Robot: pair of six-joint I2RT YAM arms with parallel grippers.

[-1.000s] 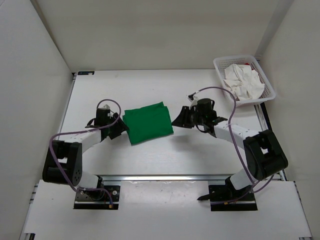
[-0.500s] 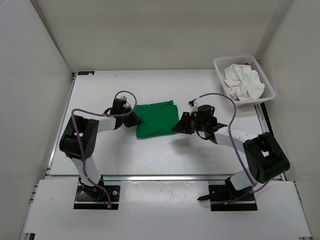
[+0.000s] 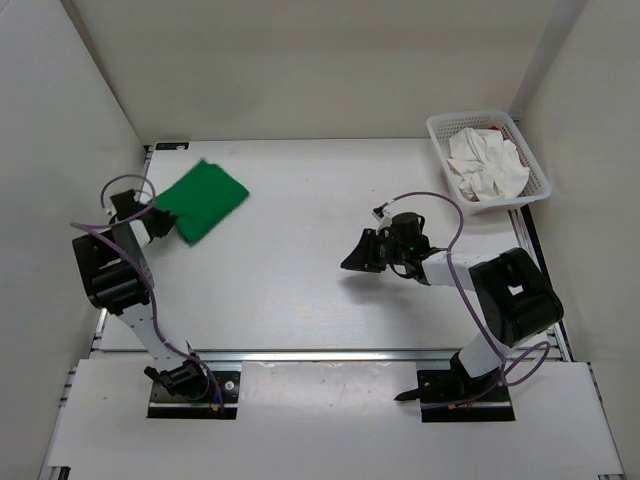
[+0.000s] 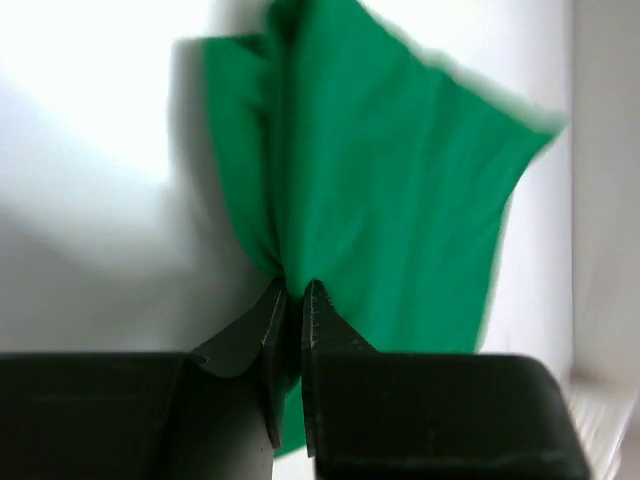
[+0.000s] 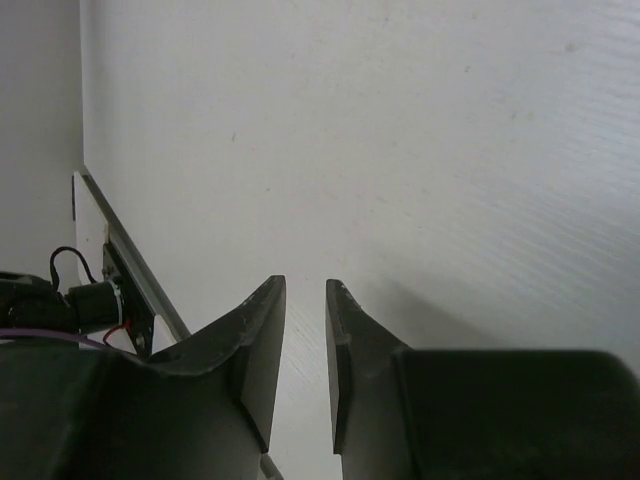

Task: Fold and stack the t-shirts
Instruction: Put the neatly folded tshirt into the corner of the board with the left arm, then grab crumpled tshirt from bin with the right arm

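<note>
My left gripper moves outward next and releases the green t-shirt (image 3: 205, 198) at the bare back corner of the table, since that corner lies outward of it.
The folded bright green t-shirt (image 3: 205, 198) is at the far left of the table, blurred in the top view. My left gripper (image 3: 165, 215) is shut on its near edge. In the left wrist view the cloth (image 4: 380, 200) fans out from the pinched jaws of that gripper (image 4: 293, 288). My right gripper (image 3: 350, 262) hovers low over bare table right of centre. Its jaws (image 5: 305, 285) stand a narrow gap apart with nothing between them. The white t-shirt (image 3: 487, 163) lies crumpled in the basket, and a sliver of red cloth (image 3: 496, 129) shows at its far side.
The white mesh basket (image 3: 539, 178) stands at the back right corner. White walls close in the table on the left, back and right. A metal rail (image 3: 330, 352) runs across the table just behind the arm bases.
My left gripper closed on the green t-shirt and carried it from the table's middle to the far left. The right gripper's jaws narrowed and it stayed near the middle.
</note>
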